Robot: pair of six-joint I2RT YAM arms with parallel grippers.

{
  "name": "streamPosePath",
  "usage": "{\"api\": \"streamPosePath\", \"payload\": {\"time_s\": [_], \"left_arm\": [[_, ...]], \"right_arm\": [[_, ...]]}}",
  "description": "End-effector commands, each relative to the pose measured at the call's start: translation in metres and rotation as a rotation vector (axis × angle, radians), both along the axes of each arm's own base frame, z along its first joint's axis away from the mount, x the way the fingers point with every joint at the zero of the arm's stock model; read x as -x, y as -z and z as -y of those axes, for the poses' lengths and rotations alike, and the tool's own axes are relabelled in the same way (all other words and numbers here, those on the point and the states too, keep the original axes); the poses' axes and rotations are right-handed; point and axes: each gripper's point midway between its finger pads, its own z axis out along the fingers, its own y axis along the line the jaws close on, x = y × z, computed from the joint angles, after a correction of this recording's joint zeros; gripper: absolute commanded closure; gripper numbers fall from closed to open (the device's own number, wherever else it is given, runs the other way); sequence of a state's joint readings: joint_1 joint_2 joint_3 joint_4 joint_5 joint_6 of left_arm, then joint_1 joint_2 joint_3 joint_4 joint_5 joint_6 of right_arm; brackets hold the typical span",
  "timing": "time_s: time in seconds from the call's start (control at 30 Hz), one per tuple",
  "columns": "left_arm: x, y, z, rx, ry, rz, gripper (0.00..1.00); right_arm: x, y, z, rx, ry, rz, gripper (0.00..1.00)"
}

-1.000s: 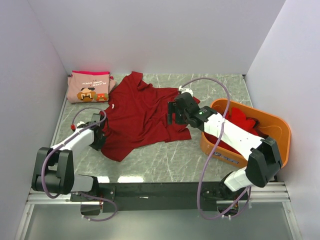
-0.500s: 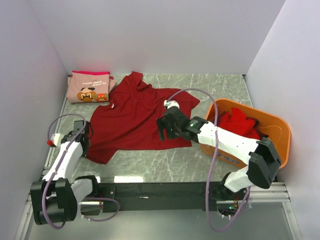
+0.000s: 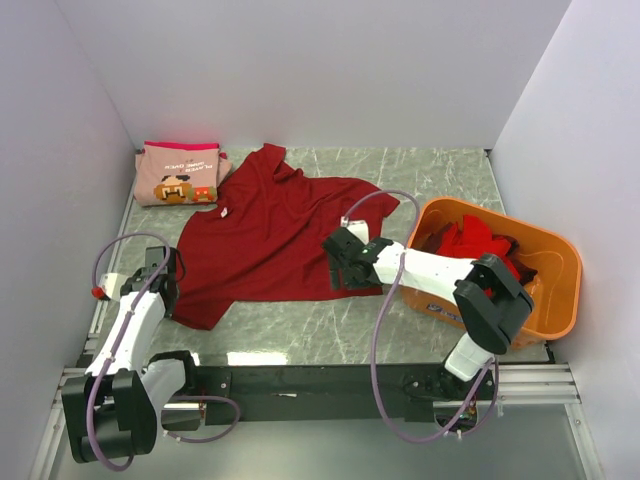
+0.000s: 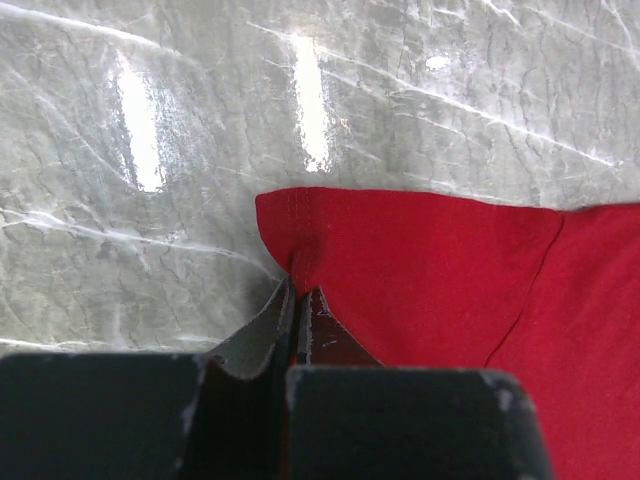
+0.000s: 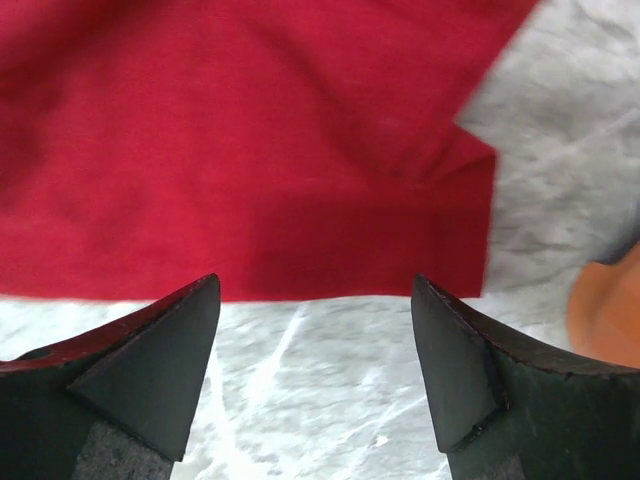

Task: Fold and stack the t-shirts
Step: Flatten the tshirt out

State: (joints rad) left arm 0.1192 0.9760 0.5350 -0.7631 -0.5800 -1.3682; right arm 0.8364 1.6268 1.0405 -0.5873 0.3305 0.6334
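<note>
The right gripper moves toward the orange tub (image 3: pixel 545 300) next, then lowers its open fingers to close on the corner of the dark red shirt's hem.
A dark red t-shirt (image 3: pixel 270 235) lies spread on the marble table. My left gripper (image 3: pixel 168 285) is shut on its near left hem corner (image 4: pixel 300 240), with the cloth pinched between the jaws. My right gripper (image 3: pixel 340 272) is open and empty, just above the shirt's near right hem (image 5: pixel 300 250). The folded pink t-shirt (image 3: pixel 180 173) with the moustached face print lies at the far left corner. More dark red shirts (image 3: pixel 478 238) are heaped in the orange tub (image 3: pixel 545 300).
The orange tub stands at the right, close to my right arm; its corner shows in the right wrist view (image 5: pixel 610 310). White walls close the table at left, back and right. Bare marble (image 3: pixel 330 325) lies between the shirt's hem and the near edge.
My left gripper has pulled the shirt's left corner out toward the near left, flattening it. My right gripper has moved toward the near hem and now stands open over the table.
</note>
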Motion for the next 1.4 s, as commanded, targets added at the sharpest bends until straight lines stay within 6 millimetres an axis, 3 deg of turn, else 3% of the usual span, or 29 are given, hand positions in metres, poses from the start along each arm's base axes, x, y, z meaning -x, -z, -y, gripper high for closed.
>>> {"api": "streamPosePath", "payload": {"time_s": [0.0,0.3,0.5,0.7,0.83,0.9,1.0,1.13,1.17,1.23,1.27,1.33,1.37], "left_arm": [[-0.001,-0.003,-0.002,-0.009,0.005,0.021,0.99],[-0.004,-0.001,0.000,-0.002,0.024,0.019,0.99],[-0.007,-0.002,0.002,0.008,0.035,0.023,0.99],[-0.008,-0.007,0.003,0.014,0.039,0.046,0.99],[-0.010,-0.010,0.006,0.024,0.049,0.068,0.99],[-0.008,-0.013,0.006,0.022,0.047,0.074,0.99],[-0.007,-0.015,0.006,0.022,0.048,0.086,0.99],[-0.017,-0.028,0.013,0.038,0.118,0.130,0.99],[-0.023,-0.037,0.018,0.048,0.155,0.165,0.99],[-0.034,-0.059,0.027,0.064,0.230,0.236,0.99],[-0.040,-0.084,0.028,0.048,0.248,0.315,0.99],[-0.043,-0.111,0.030,0.022,0.283,0.394,0.99],[-0.045,-0.143,0.032,-0.001,0.304,0.495,0.99]], "right_arm": [[-0.012,0.010,0.016,-0.006,0.110,0.026,0.18],[-0.019,0.033,0.035,-0.024,0.182,-0.017,0.22],[-0.002,0.047,0.032,-0.061,0.168,-0.084,0.23],[0.018,0.057,0.034,-0.076,0.162,-0.129,0.31],[0.025,0.051,0.037,-0.088,0.162,-0.112,0.52],[0.024,0.046,0.038,-0.093,0.171,-0.087,0.73],[0.026,0.045,0.043,-0.086,0.186,-0.076,0.85],[0.017,0.021,0.043,-0.081,0.167,-0.011,0.94],[0.012,0.008,0.041,-0.085,0.160,0.015,0.99],[-0.002,-0.029,0.035,-0.122,0.144,0.104,1.00],[-0.005,-0.040,0.042,-0.101,0.153,0.136,1.00],[-0.014,-0.073,0.045,-0.116,0.160,0.215,1.00],[-0.021,-0.096,0.042,-0.136,0.162,0.257,1.00]]}}
